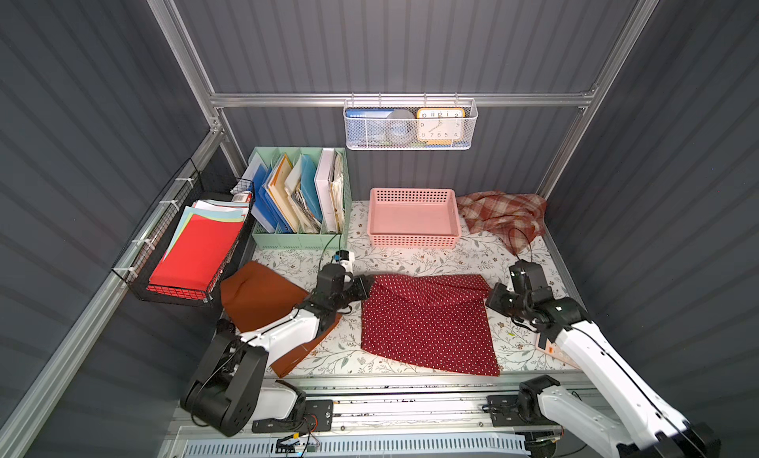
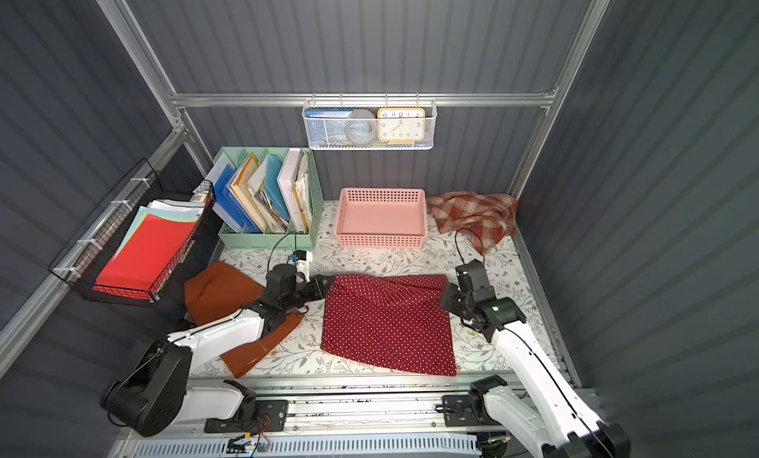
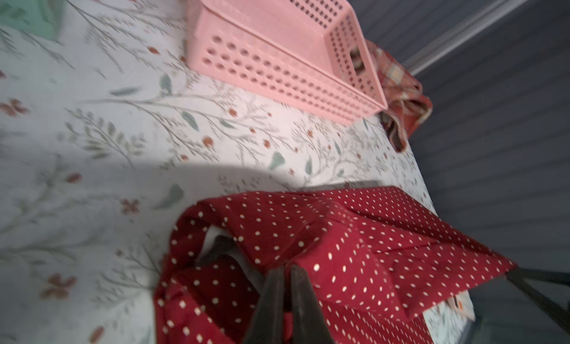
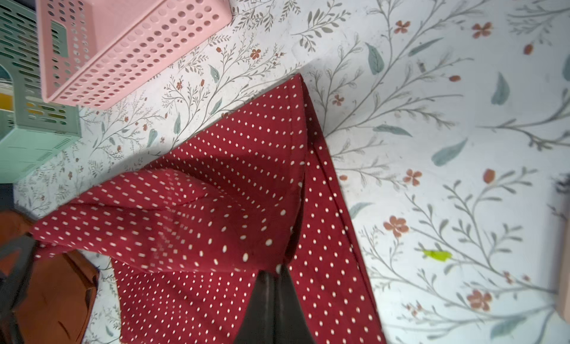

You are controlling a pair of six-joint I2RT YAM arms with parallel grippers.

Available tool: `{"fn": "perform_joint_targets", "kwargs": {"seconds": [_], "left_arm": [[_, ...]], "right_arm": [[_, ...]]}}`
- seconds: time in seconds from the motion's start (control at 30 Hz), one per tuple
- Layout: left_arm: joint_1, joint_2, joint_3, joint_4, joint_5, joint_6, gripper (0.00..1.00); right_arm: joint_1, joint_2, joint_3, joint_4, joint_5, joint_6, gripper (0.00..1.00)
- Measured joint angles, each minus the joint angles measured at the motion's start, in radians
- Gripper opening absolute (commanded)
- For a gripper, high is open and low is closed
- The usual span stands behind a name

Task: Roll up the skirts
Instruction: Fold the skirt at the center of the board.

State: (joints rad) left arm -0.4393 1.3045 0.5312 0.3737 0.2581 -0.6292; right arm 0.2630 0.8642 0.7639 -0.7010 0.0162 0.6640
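The polka-dot skirt's near edge (image 1: 367, 347) is uncovered, closer to my base than my left gripper is, so I should next lower the gripper back there, toward my base, and release the fold.
The dark red polka-dot skirt (image 1: 427, 328) (image 2: 390, 328) lies mid-table, and its far edge is lifted into a fold. My left gripper (image 1: 369, 288) (image 2: 328, 285) (image 3: 287, 270) is shut on the fold's left end. My right gripper (image 1: 491, 298) (image 2: 443, 298) (image 4: 276, 273) is shut on its right end, where the polka-dot cloth (image 4: 216, 222) drapes from the tips. The rust-orange skirt (image 1: 258, 300) (image 2: 217, 291) lies flat at the left, partly under my left arm. The plaid skirt (image 1: 501, 218) (image 2: 472, 213) is crumpled in the far right corner.
A pink basket (image 1: 412, 241) stands behind the polka-dot skirt, with a green file organizer (image 1: 300, 243) to its left. A black wire basket (image 1: 164, 291) of red paper hangs on the left wall. A white mesh basket (image 1: 406, 144) hangs on the back rail. A small pinkish device (image 1: 552, 351) sits under my right arm.
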Motion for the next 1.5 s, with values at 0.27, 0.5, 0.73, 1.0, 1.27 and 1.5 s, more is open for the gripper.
{"fn": "perform_joint_targets", "kwargs": {"seconds": [0.27,0.5,0.73,1.0,1.27,1.5], "left_arm": [[-0.073,-0.426,-0.194,-0.151,-0.036,-0.068,0.0],[-0.074,-0.555,-0.287,-0.216,-0.037,-0.109,0.0],[-0.076,-0.519,-0.377,-0.211,0.002,-0.148,0.0],[-0.079,-0.528,-0.407,-0.184,0.028,-0.173,0.32],[-0.079,-0.681,-0.383,-0.295,-0.004,-0.193,0.67],[-0.079,-0.453,-0.262,-0.28,-0.048,-0.197,0.56]], "right_arm": [[0.021,-0.241,-0.05,-0.187,0.013,0.159,0.0],[0.069,-0.413,-0.087,-0.377,0.012,0.268,0.0],[0.116,-0.486,-0.152,-0.481,-0.019,0.333,0.0],[0.124,-0.562,-0.18,-0.499,-0.056,0.354,0.18],[0.125,-0.562,-0.18,-0.496,-0.086,0.349,0.34],[0.125,-0.468,-0.198,-0.431,-0.087,0.327,0.34]]}}
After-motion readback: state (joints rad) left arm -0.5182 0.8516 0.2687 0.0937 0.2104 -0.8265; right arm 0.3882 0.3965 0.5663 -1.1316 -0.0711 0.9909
